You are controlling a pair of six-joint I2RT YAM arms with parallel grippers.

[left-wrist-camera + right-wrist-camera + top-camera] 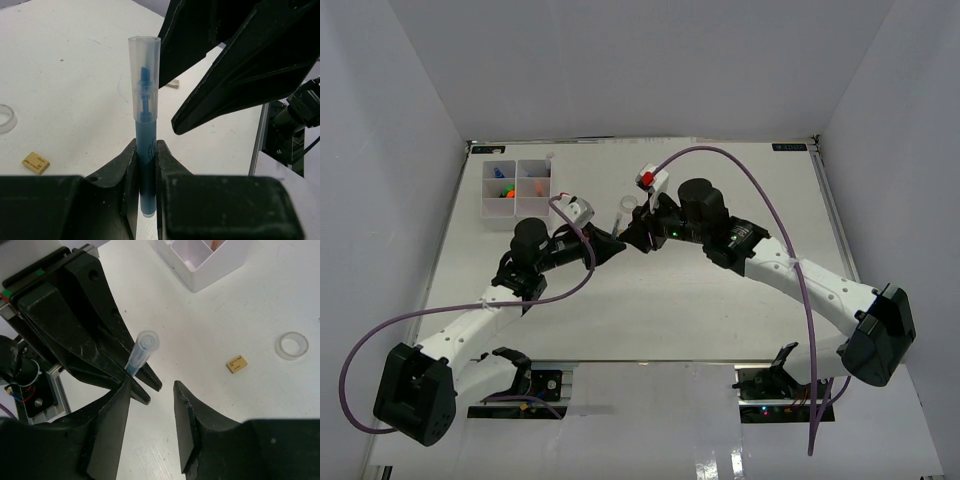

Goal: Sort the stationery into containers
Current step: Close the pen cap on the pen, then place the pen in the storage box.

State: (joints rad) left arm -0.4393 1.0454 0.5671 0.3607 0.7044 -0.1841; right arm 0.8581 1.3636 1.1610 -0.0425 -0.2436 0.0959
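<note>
I will next swing my left gripper outward, to its left in the top view, over the tray's orange-pen section, lower the blue pen [146, 125] and let go.
A blue pen [146, 125] with a clear cap stands upright between the fingers of my left gripper [146, 145], which is shut on its barrel. In the right wrist view the same pen [141, 351] sticks up just past one fingertip of my right gripper [152, 387]. That gripper's jaws stand apart with only bare table between them. From above, both grippers meet mid-table, left gripper [613, 246] and right gripper [635, 236] tip to tip. The organiser tray [485, 190] sits at the back left with orange, green and blue items inside.
A clear tape ring [292, 346] and a small tan block [237, 363] lie loose on the table beyond the grippers. A small whitish piece [172, 84] lies behind the pen. The tray's corner [210, 270] shows at the top of the right wrist view.
</note>
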